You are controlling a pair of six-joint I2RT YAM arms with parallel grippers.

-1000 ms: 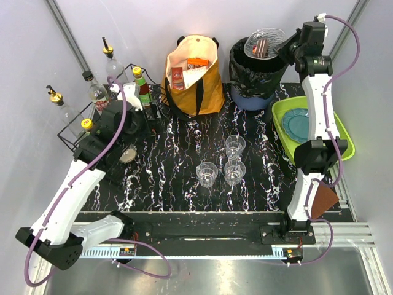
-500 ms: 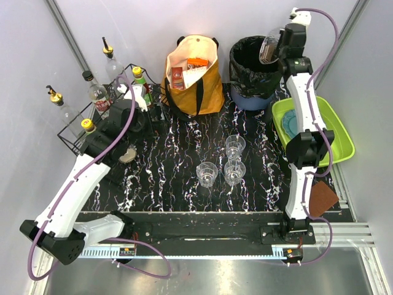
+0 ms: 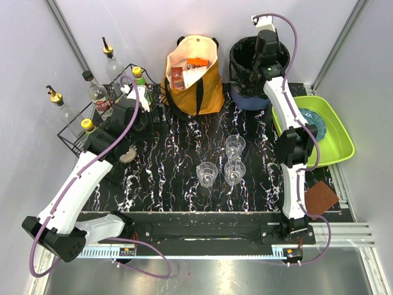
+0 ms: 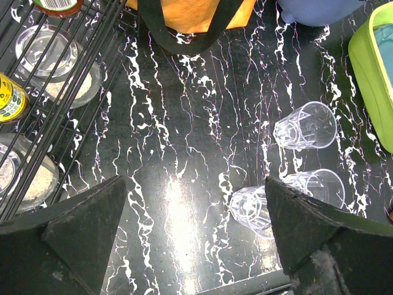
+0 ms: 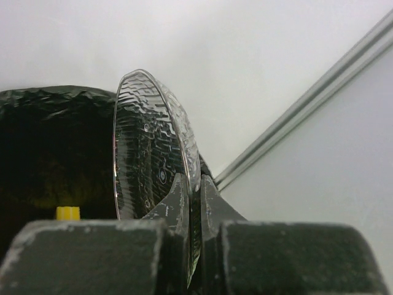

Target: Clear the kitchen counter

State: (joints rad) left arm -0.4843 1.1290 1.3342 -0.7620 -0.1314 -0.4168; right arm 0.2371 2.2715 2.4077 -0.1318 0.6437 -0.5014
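Note:
My right gripper swings from the trash bin back over the lime-green tray next, down onto the teal plate (image 3: 315, 124).
The kitchen counter (image 3: 172, 160) is black with white veins; it fills the left wrist view (image 4: 184, 123). Three clear glasses (image 3: 207, 174) (image 3: 235, 146) (image 3: 234, 172) stand at its middle and show in the left wrist view (image 4: 305, 125). My right gripper (image 5: 194, 184) is shut on the rim of a clear textured glass plate (image 5: 147, 153), held on edge over the black trash bin (image 3: 238, 67). In the top view the right gripper (image 3: 261, 54) is over the bin's mouth. My left gripper (image 4: 196, 239) is open and empty, above the counter beside the wire rack; it also shows in the top view (image 3: 132, 120).
A black wire rack (image 3: 77, 132) with bottles stands at the left. An orange tote bag (image 3: 192, 74) is at the back. A lime-green tray (image 3: 338, 144) holds a teal plate (image 3: 309, 120) at the right. A brown pad (image 3: 320, 198) lies front right. A small beige item (image 3: 128, 155) lies near the rack.
My right arm has swung left to over the bin, and the glass plate has tipped onto its edge; the food that lay on it no longer shows. The left arm has barely moved.

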